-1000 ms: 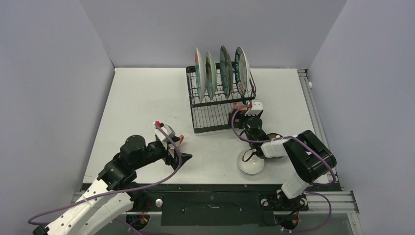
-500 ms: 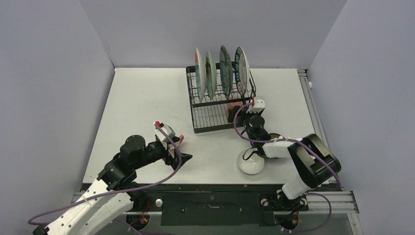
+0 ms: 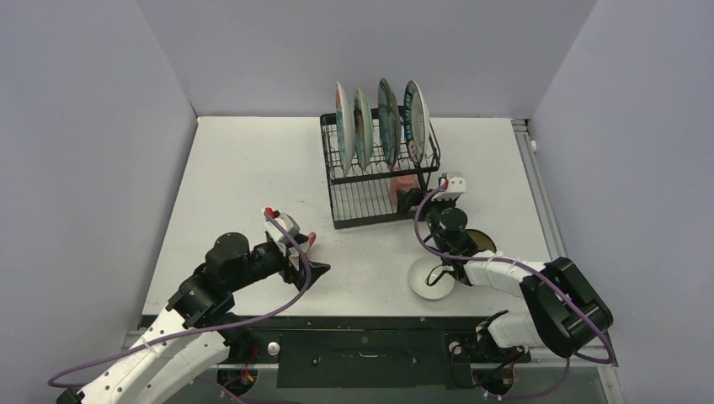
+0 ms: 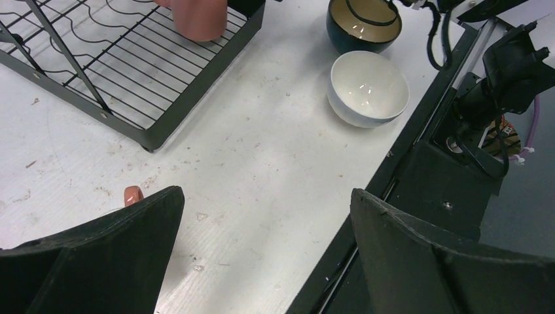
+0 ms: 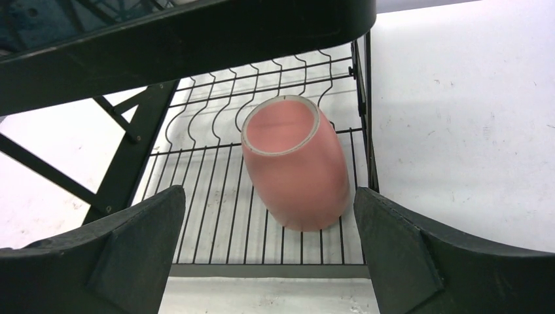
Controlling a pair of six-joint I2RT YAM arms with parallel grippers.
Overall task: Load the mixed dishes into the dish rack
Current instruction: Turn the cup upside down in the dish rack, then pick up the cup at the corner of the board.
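I must next turn my left gripper and lower it outward onto the second pink mug's rim beside its handle, because this mug is still outside the rack.
The black wire dish rack holds several plates upright in its upper slots. A pink mug stands free on the rack's lower tray at its right end, also in the top view and the left wrist view. My right gripper is open just in front of that mug, not touching it; from above it is at the rack's right front corner. A white bowl and a dark brown-gold bowl sit on the table. My left gripper is open and empty; a second pink mug peeks from behind it.
The rack's front rail lies between my right fingers and the mug. The right arm's cable hangs over the white bowl. The dark bowl is just behind it. The table's front edge and black frame are close by.
My right gripper has drawn back to the right from the pink mug, which now stands free on the lower tray. The right elbow swung out to the lower right. The left arm has not moved.
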